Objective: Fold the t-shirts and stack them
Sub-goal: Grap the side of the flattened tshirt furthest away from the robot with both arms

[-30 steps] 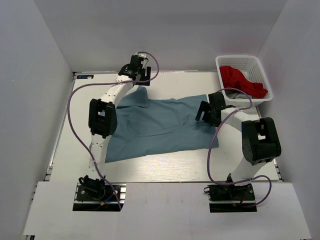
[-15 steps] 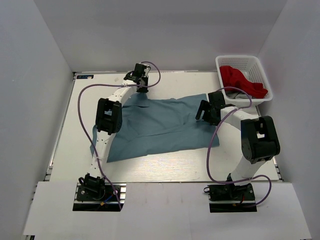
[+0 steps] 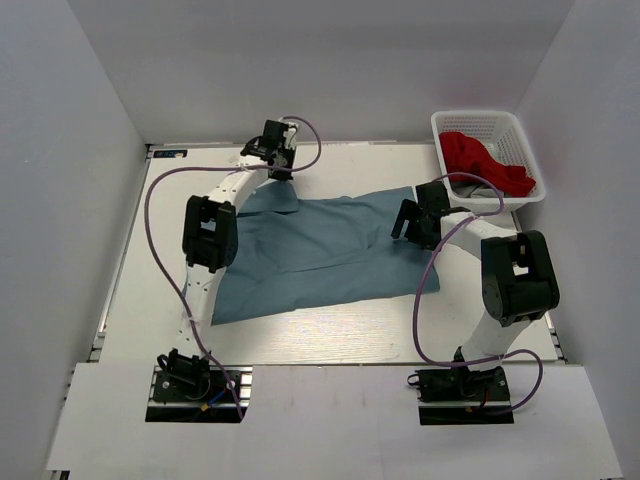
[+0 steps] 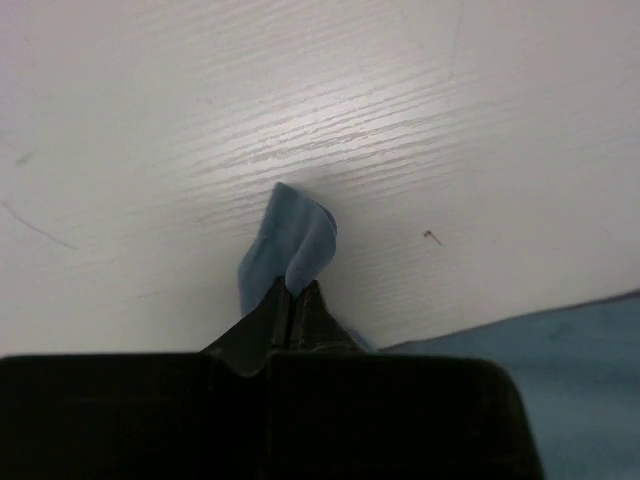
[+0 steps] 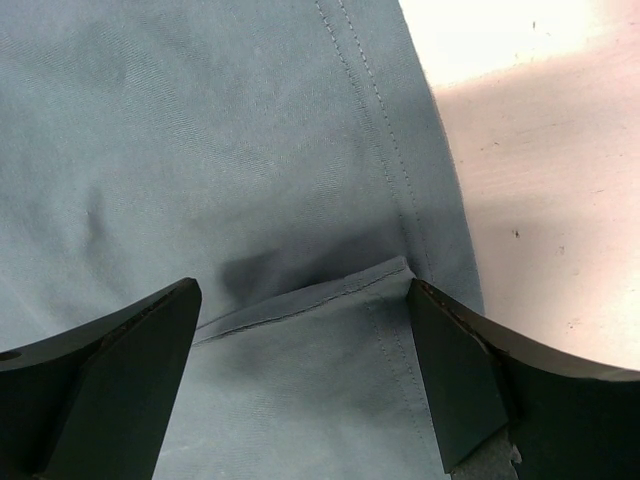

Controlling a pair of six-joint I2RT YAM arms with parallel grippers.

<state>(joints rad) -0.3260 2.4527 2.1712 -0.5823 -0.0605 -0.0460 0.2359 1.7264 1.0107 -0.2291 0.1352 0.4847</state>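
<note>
Next, my open right gripper moves outward along the shirt's stitched edge, since the shirt's far corner by the basket lies outward of its fingers, still unheld.
One grey-blue t-shirt lies spread across the middle of the white table. My left gripper is at the shirt's far left corner, shut on a small raised fold of the cloth. In the left wrist view the jaws meet with that blue fold pinched between them, and more of the shirt shows at lower right. My right gripper hovers open over the shirt's right edge. Its fingers straddle a stitched seam without touching it.
A white lattice basket stands at the far right corner with a red cloth inside. Grey walls close in the table on three sides. Purple cables loop beside both arms.
My left gripper has closed on the shirt's far corner after shifting slightly along the far edge. The right arm has barely moved and stays open.
</note>
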